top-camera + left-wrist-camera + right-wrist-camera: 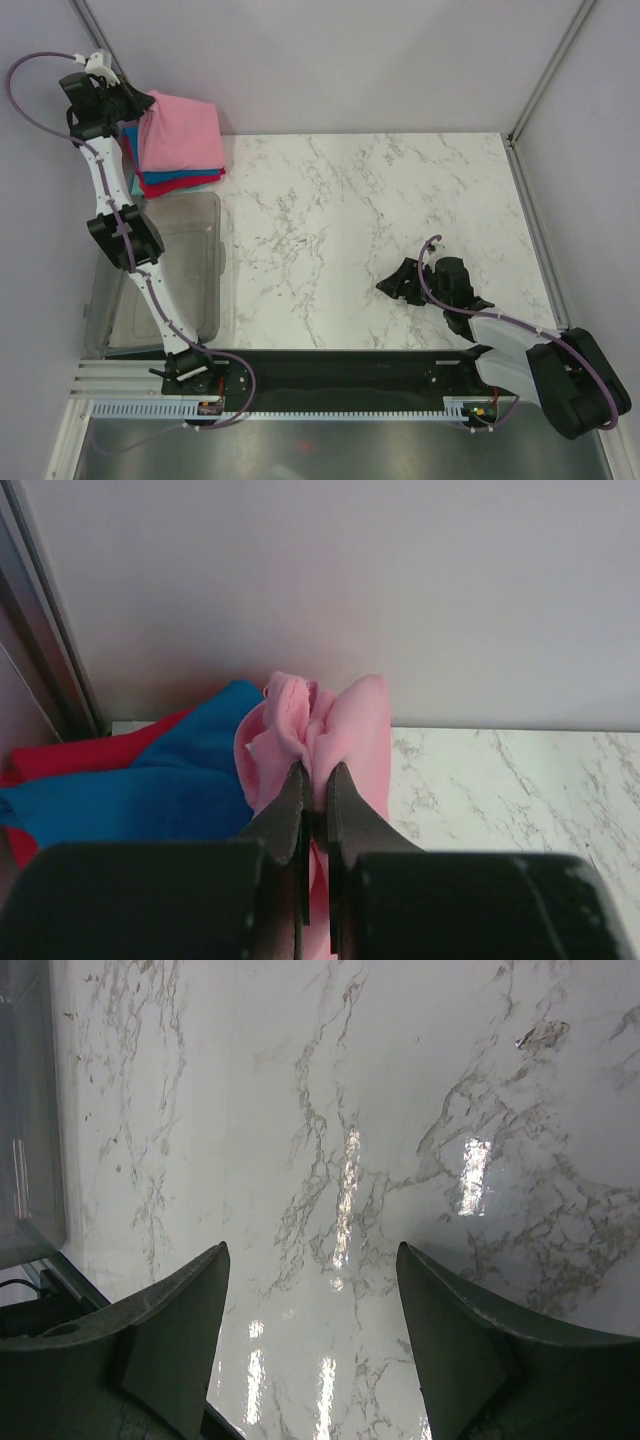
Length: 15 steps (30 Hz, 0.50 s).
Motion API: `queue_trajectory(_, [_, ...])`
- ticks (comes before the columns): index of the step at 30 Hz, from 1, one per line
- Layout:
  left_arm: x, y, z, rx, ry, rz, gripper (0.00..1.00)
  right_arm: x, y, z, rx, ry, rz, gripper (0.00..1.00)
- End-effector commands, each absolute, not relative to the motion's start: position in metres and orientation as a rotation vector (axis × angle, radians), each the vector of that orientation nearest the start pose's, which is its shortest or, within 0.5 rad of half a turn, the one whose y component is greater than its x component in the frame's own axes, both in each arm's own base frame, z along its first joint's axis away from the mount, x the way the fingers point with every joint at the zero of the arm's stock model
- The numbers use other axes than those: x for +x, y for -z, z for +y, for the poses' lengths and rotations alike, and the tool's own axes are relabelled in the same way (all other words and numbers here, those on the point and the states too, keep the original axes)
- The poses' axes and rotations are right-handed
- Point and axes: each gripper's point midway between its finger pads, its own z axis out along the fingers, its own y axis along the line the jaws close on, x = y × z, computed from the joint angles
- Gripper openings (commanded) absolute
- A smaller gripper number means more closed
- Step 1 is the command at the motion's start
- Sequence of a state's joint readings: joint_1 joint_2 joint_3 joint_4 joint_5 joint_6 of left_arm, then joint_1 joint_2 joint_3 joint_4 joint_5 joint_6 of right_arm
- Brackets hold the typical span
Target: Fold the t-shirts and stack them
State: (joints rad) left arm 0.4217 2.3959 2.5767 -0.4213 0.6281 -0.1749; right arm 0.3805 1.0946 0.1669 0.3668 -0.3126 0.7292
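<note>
The robot next needs to pull the pink fold in its left gripper to the left in the wrist view, over the uncovered blue edge (131, 134) (190, 770), and let go of the fold.
A folded pink t-shirt (182, 128) lies on top of a stack at the table's far left corner, over a blue shirt (165, 182) and a red shirt (190, 186). My left gripper (135, 108) is at the stack's left edge and is shut on a bunched fold of the pink shirt (340, 725); the blue shirt (140, 790) and red shirt (70, 755) show beside it in the left wrist view. My right gripper (398, 285) is open and empty, low over the marble table (330, 1110) at the near right.
A clear plastic bin (185, 270) stands at the left edge, under the left arm; its corner shows in the right wrist view (25, 1140). Grey walls close the back and sides. A metal frame post (45, 630) stands just left of the stack.
</note>
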Motion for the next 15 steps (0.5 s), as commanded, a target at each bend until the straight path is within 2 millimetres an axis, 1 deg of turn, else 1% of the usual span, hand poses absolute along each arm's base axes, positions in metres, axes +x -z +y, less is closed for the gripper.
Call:
queue_trajectory(1, [0.641,-0.307,0.179,-0.098,0.34,1.728,0.02,0.218,-0.025,0.172,0.191,-0.911,2.32,0.77])
queue_trajectory(3, [0.646,-0.296,0.19,-0.128,0.297,1.734,0.02,0.218,-0.025,0.172,0.193,-0.91,2.32,0.77])
queue_trajectory(4, [0.649,-0.297,0.194,-0.126,0.28,1.717,0.02,0.219,-0.025,0.172,0.193,-0.909,2.318,0.77])
queue_trajectory(5, [0.651,-0.296,0.204,-0.151,0.24,1.71,0.02,0.219,-0.025,0.172,0.196,-0.909,2.32,0.77])
queue_trajectory(7, [0.655,-0.291,0.215,-0.164,0.196,1.694,0.02,0.219,-0.024,0.172,0.196,-0.909,2.321,0.77])
queue_trajectory(8, [0.656,-0.291,0.226,-0.183,0.138,1.686,0.02,0.219,-0.024,0.171,0.197,-0.907,2.322,0.77])
queue_trajectory(9, [0.658,-0.287,0.231,-0.188,0.109,1.687,0.02,0.219,-0.024,0.172,0.197,-0.908,2.323,0.77])
queue_trajectory(10, [0.659,-0.285,0.239,-0.201,0.064,1.678,0.02,0.22,-0.024,0.172,0.198,-0.906,2.326,0.77])
queue_trajectory(11, [0.659,-0.284,0.254,-0.256,-0.008,1.666,0.04,0.22,-0.024,0.171,0.2,-0.904,2.327,0.77])
queue_trajectory(12, [0.66,-0.276,0.26,-0.272,-0.043,1.671,0.16,0.221,-0.025,0.172,0.198,-0.905,2.324,0.77])
queue_trajectory(13, [0.661,-0.275,0.267,-0.266,-0.108,1.667,0.24,0.221,-0.023,0.172,0.197,-0.903,2.33,0.77])
queue_trajectory(14, [0.66,-0.27,0.282,-0.319,-0.194,1.66,0.31,0.222,-0.024,0.172,0.196,-0.904,2.328,0.77])
queue_trajectory(15, [0.66,-0.265,0.288,-0.335,-0.248,1.661,0.44,0.222,-0.024,0.172,0.196,-0.903,2.33,0.77])
